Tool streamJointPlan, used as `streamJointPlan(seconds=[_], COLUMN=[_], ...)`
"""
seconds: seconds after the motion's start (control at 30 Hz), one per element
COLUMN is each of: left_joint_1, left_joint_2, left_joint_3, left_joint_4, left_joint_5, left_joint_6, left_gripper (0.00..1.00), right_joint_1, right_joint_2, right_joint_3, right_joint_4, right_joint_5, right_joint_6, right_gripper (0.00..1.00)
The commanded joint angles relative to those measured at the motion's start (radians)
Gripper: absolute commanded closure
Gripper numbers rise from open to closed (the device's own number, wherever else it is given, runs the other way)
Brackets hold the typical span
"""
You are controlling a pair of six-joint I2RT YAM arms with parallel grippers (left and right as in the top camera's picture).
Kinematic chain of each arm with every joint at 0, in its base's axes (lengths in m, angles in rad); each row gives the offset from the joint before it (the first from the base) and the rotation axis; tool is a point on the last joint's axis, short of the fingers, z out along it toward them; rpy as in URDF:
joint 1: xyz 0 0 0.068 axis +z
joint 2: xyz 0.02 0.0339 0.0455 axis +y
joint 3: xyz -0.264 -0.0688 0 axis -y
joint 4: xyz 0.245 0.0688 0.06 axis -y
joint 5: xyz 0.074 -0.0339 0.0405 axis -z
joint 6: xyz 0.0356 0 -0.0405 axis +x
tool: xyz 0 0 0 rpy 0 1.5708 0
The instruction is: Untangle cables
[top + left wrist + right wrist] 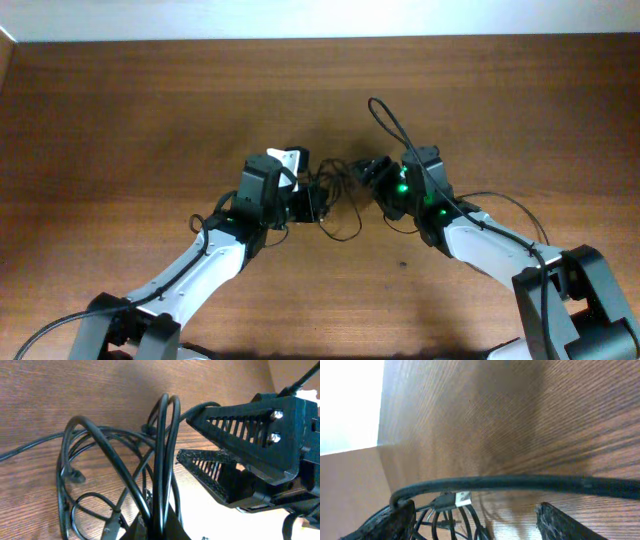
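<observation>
I should next pull my left gripper back from my right gripper and release the strands, as the open tabletop is to its left in the overhead view.
The cables (335,195) are thin black cords in a tangled clump on the wooden table, between my two grippers. My left gripper (308,200) is at the clump's left side. In the left wrist view it (160,529) is shut on a few upright strands of the cables (107,455), and several loops spread out to the left. My right gripper (372,172) is at the clump's right side and also shows in the left wrist view (200,435). In the right wrist view its fingers (472,510) are wide open, a cord (510,481) lies across them, and a USB plug (462,498) sits below it.
One thin cord loops out toward the near side of the table (385,115). A white piece (292,158) sits by the left wrist. The arms' thicker black cables (505,205) trail at both sides. The table's far edge (320,38) meets a white wall.
</observation>
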Motion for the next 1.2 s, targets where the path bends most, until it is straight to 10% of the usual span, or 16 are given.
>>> streamJointPlan(seconds=[0.0, 0.1, 0.27, 0.5, 0.6, 0.63, 0.67, 0.7, 0.8, 0.97, 1.07, 1.17], left_joint_1=[0.003, 0.003, 0.003, 0.003, 0.003, 0.003, 0.003, 0.003, 0.003, 0.003, 0.032, 0.036], left_joint_2=[-0.021, -0.021, -0.021, -0.021, -0.021, -0.026, -0.038, -0.050, -0.086, -0.141, -0.140, -0.131], left_joint_3=[0.001, 0.001, 0.001, 0.001, 0.001, 0.001, 0.001, 0.001, 0.001, 0.001, 0.001, 0.001], left_joint_4=[-0.019, -0.125, -0.171, -0.204, -0.201, -0.200, -0.226, -0.253, -0.330, -0.462, -0.401, -0.391], left_joint_5=[-0.085, -0.333, -0.344, -0.210, -0.065, -0.013, 0.002, 0.001, -0.117, -0.953, -1.007, -0.906], left_joint_6=[0.025, 0.025, 0.038, 0.062, 0.117, 0.162, 0.202, 0.220, 0.241, 0.076, -0.338, -0.366], left_gripper=[1.00, 1.00, 1.00, 1.00, 1.00, 1.00, 1.00, 1.00, 1.00, 1.00, 0.96, 0.88], right_joint_1=[0.002, 0.002, 0.002, 0.028, 0.028, 0.021, -0.021, -0.061, -0.231, -0.545, -0.555, -0.550], right_joint_2=[-0.003, -0.012, -0.019, 0.116, 0.180, 0.181, 0.181, 0.180, 0.159, 0.093, 0.074, -0.200], right_joint_3=[0.006, 0.006, 0.006, 0.006, 0.014, 0.015, 0.021, 0.031, 0.065, 0.066, 0.066, 0.067], right_joint_4=[0.010, 0.017, 0.039, 0.100, 0.195, 0.195, 0.196, 0.196, 0.192, -0.137, -0.238, -0.653], right_joint_5=[-0.055, -0.245, -0.266, 0.019, 0.063, 0.085, 0.085, 0.050, -0.121, -0.275, -0.447, -0.161], right_joint_6=[-0.037, -0.211, -0.208, 0.100, 0.100, 0.098, 0.059, -0.003, -0.173, -0.494, -0.720, -0.834], right_gripper=[0.21, 0.21, 0.17, 0.12, 0.34, 0.49, 0.86, 0.96, 0.96, 0.95, 0.54, 0.32])
